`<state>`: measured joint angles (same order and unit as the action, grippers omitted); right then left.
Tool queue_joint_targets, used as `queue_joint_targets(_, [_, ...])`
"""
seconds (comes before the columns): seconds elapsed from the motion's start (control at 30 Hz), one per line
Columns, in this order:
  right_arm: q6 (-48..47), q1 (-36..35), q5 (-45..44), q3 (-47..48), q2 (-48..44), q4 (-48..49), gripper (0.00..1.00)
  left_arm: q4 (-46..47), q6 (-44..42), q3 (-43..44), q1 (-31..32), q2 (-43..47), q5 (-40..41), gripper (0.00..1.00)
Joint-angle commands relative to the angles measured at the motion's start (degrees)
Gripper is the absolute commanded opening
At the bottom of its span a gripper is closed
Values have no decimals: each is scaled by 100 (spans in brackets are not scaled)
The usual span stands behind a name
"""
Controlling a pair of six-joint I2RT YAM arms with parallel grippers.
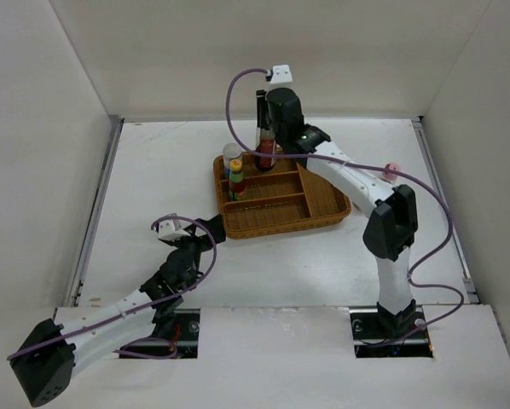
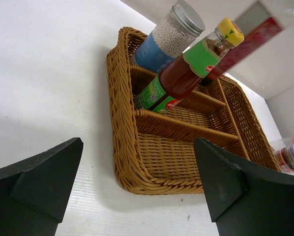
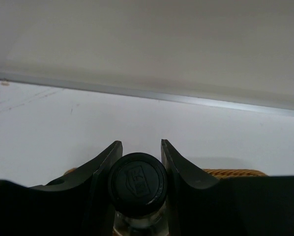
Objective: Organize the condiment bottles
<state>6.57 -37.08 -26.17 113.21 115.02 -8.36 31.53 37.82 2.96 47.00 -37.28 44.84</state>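
My right gripper holds the bottle and will next move down and to the left in the top view to release it beside the silver-lidded jar, where the tray has room.
My right gripper is shut on the black cap of the tall dark-red bottle, which is upright over the back of the brown wicker tray. That bottle shows blurred in the left wrist view. A silver-lidded jar and the yellow-capped red sauce bottle stand in the tray's back-left compartments; both also show in the left wrist view, the jar behind the sauce bottle. My left gripper is open and empty just off the tray's front-left corner.
A pink-capped bottle stands on the table right of the tray, behind the right arm. Small jars show at the right edge of the left wrist view. White walls enclose the table at the back and sides.
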Motion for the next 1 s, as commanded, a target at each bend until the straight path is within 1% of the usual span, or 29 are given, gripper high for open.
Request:
queue_joint_targets(0.0, [90,-154,16,527,-86,853,24,275,32,-279,67,80,42,100])
queue_joint_targets(0.17, [152,-286,16,422,134,959,24,275,41,-279,50,62,34,100])
queue_joint_targets(0.3, [213,-374,-10,0,135,1170,26,266,41,-287,6,45,42,100])
queue_joint_targets(0.4, [292,-453,-37,-412,73,1240,29,283,41,-287,67,80,42,100])
queue_joint_targets(0.57, [336,-559,-63,-1019,-58,1486,45,284,50,-287,50,71,7,100])
queue_joint_targets(0.63, [336,-594,-81,-1169,-173,1539,56,301,41,-287,85,72,42,100])
queue_joint_targets(0.73, [345,-611,-81,-1240,-374,1583,67,275,41,-287,24,36,16,100])
queue_joint_targets(0.83, [363,-655,-81,-1476,-813,1592,80,275,41,-287,85,115,42,100])
queue_joint_targets(0.9, [380,-656,-63,-1678,-1147,1592,84,266,32,-287,42,45,42,100])
queue_joint_targets(0.97, [424,-656,-89,-2072,-1586,1592,87,266,41,-287,32,71,7,100])
